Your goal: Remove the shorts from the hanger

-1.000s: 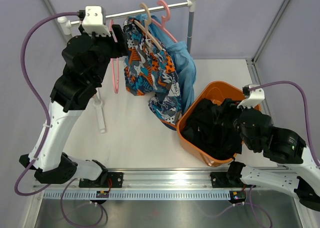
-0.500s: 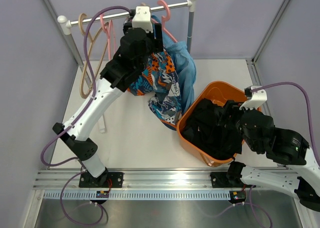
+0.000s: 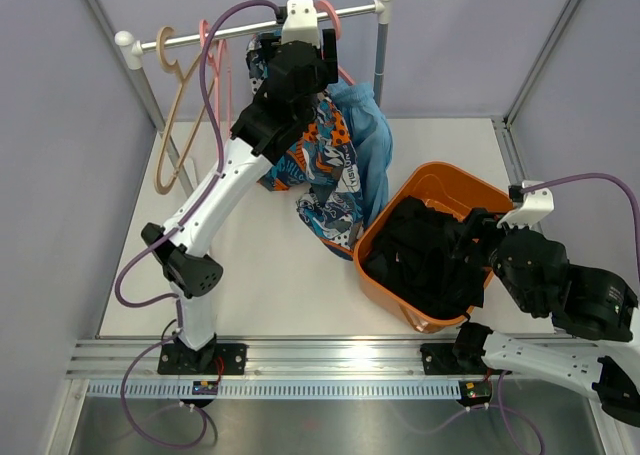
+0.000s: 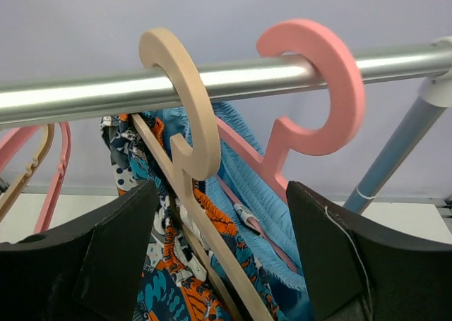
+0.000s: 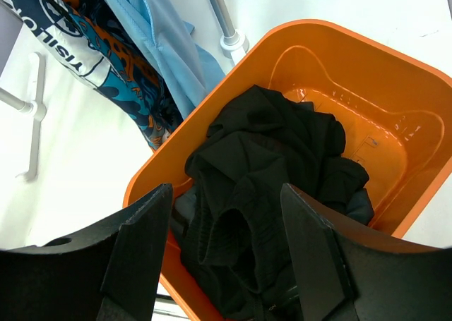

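Note:
The pink hanger's hook also faces my left gripper, so I should next move that gripper along the bar (image 4: 85,92) to the left in the top view, onto the beige hanger's hook.
The orange-blue-white patterned shorts (image 3: 320,165) hang on a beige hanger (image 4: 185,102). The light blue shorts (image 3: 370,145) hang behind them on a pink hanger (image 4: 332,88). Both hooks sit on the metal rail (image 4: 85,92). My left gripper (image 4: 222,194) is open and empty just in front of both hangers, below the rail; in the top view it (image 3: 298,47) is at the rail. The black shorts (image 5: 275,159) lie piled in the orange basket (image 5: 395,60), with dark bluish fabric under them. My right gripper (image 5: 226,201) is open and empty above the pile.
An empty beige hanger (image 3: 175,115) and an empty pink hanger (image 3: 215,75) hang at the rail's left end. The rack's right post (image 3: 380,45) stands behind the basket (image 3: 440,170). A white rack foot (image 3: 200,230) lies on the table at left.
My left arm has swung right along the rail, from its left end to the two hangers carrying shorts. My right gripper has drifted slightly right over the basket.

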{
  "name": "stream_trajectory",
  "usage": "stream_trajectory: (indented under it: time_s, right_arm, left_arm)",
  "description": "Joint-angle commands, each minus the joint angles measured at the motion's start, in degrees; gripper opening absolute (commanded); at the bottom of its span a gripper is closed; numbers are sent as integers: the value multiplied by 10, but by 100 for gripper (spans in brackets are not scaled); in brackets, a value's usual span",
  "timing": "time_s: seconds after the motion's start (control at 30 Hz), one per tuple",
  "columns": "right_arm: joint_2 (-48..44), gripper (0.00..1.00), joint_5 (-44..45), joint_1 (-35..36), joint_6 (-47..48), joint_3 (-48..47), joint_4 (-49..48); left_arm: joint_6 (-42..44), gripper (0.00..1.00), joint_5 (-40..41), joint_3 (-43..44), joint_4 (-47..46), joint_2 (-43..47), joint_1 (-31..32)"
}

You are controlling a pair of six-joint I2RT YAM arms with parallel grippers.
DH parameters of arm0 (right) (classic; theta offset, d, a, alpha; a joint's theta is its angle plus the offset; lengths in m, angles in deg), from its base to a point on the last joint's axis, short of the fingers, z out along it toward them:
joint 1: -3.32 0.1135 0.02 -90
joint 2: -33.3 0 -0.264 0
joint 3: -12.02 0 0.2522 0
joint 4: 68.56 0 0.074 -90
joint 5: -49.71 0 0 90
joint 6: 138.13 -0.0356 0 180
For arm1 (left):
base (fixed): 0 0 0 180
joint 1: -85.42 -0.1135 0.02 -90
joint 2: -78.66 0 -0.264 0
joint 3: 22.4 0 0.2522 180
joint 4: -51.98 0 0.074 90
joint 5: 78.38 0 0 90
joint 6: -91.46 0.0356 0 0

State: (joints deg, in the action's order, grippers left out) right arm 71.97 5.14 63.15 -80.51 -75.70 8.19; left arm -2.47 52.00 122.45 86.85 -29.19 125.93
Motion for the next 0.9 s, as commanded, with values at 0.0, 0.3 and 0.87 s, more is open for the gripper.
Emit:
stream_trajectory:
  time_s: [0.0, 0.3, 0.87]
  right_arm:
    - [-4, 71, 12, -3, -8, -6, 7]
    - [-11, 71, 14, -3, -7, 7, 8]
    - [-19, 71, 8, -3, -13, 26, 1]
  left_arm:
    - [-13, 78, 25, 14, -19, -17, -15]
    - [-59, 79, -6, -13, -10, -35, -58]
    - [-79, 27, -72, 8, 55, -43, -88]
